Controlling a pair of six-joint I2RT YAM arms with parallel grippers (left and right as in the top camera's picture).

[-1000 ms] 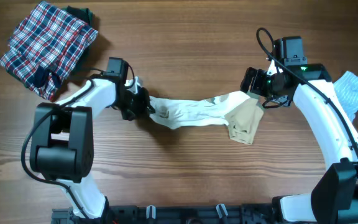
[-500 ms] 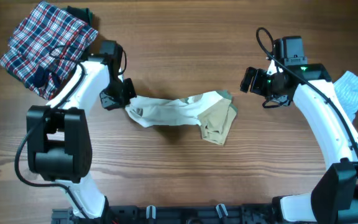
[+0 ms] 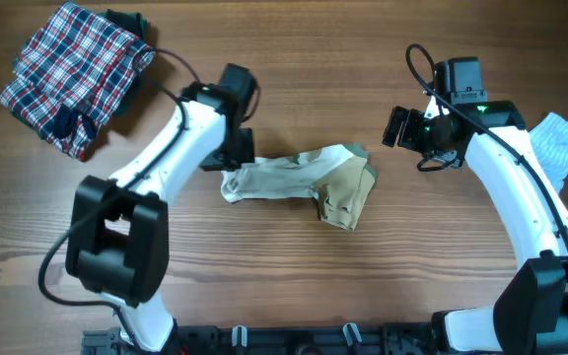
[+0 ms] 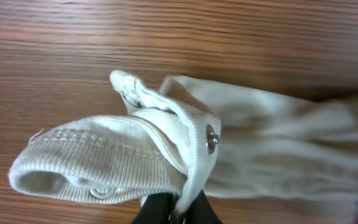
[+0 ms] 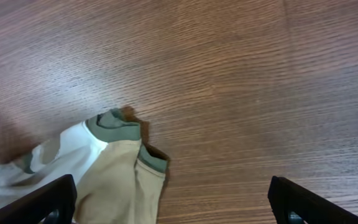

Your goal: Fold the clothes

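The ribbed end is away from the tan-beige parts [image 3: 339, 181]. My left gripper should next carry it across the middle of the top toward them and let go of it there.
A cream-white top [image 3: 294, 176] with tan-beige sleeve parts and a thin olive edge lies bunched in the middle of the table. It also shows in the left wrist view [image 4: 166, 149] and in the right wrist view [image 5: 104, 168]. My left gripper [image 3: 235, 163] is shut on the ribbed left end of the top, seen close in the left wrist view [image 4: 178, 211]. My right gripper [image 3: 409, 133] is open and empty, to the right of the top and apart from it. A pale blue striped garment [image 3: 565, 146] lies at the right edge, partly under my right arm.
A red, white and blue plaid garment [image 3: 72, 71] lies crumpled at the far left corner, with something dark green behind it. The wooden table [image 3: 294, 266] shows bare in front of the top.
My left gripper has pulled the top's left end first left, then back right toward the middle. My right gripper was already open by the tan end, which dropped and bunched on the table.
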